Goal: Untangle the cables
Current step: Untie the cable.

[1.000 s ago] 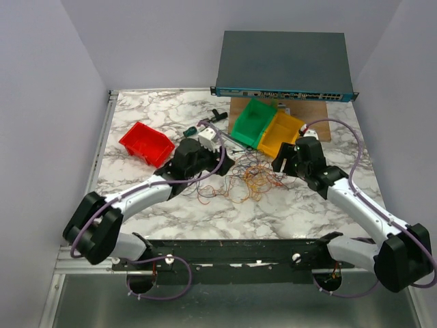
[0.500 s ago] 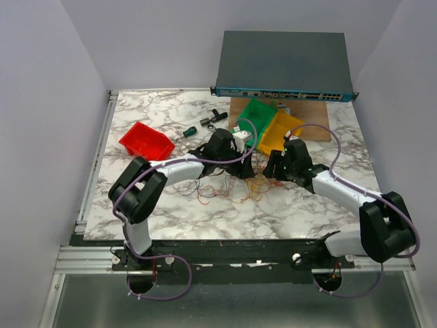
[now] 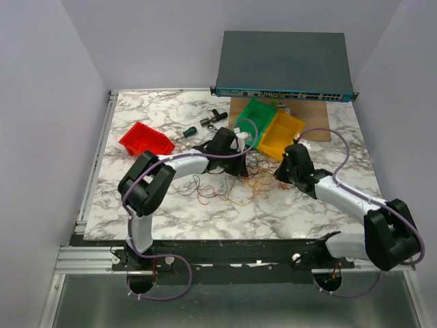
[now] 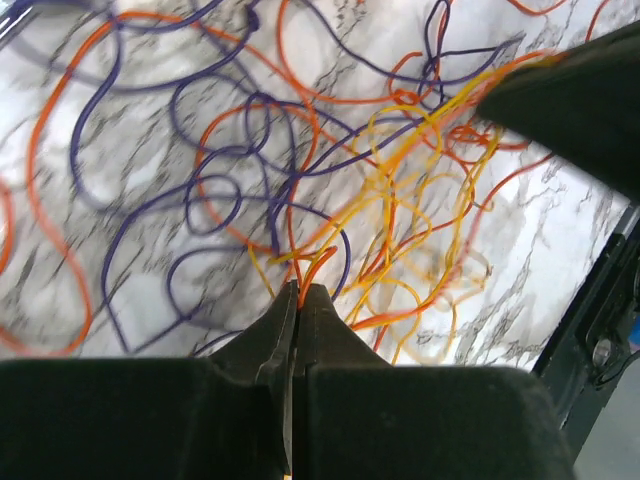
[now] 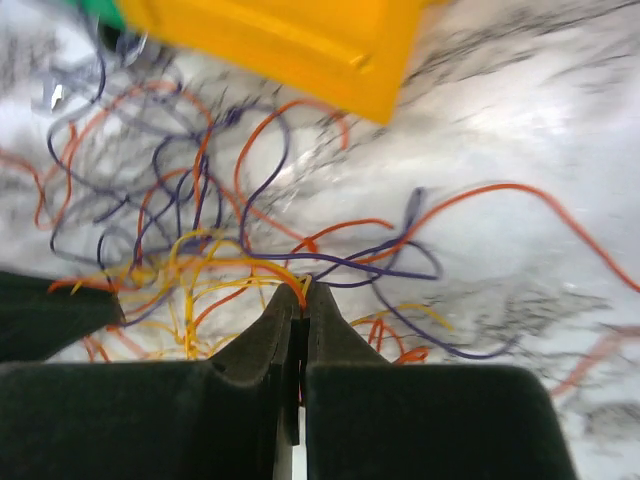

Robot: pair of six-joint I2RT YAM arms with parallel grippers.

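Note:
The robot's right gripper will next lift and pull away from the left gripper, over the bare marble (image 3: 326, 156) (image 5: 530, 130) beside the yellow bin, before it releases, because its pieces of cable run into the heap.
The cables (image 3: 249, 181) lie in a tangled heap of thin orange, yellow, red and dark purple wires on the marble table, between my two grippers. In the left wrist view the cables (image 4: 330, 190) spread out in loops, and my left gripper (image 4: 301, 290) is shut on an orange strand at the heap's near side. The right wrist view shows the cables (image 5: 220, 240) just below the yellow bin, with my right gripper (image 5: 302, 290) shut on orange and yellow strands. From above, my left gripper (image 3: 240, 166) and right gripper (image 3: 278, 172) flank the heap.
A green bin (image 3: 254, 121) and a yellow bin (image 3: 281, 134) stand right behind the heap, a red bin (image 3: 145, 142) at the left. A dark network switch (image 3: 283, 65) sits at the back. Small tools (image 3: 205, 125) lie beside the left arm.
Both arms reached inward to the heap from either side. Both grippers went from open to shut, each closing on strands of the tangle.

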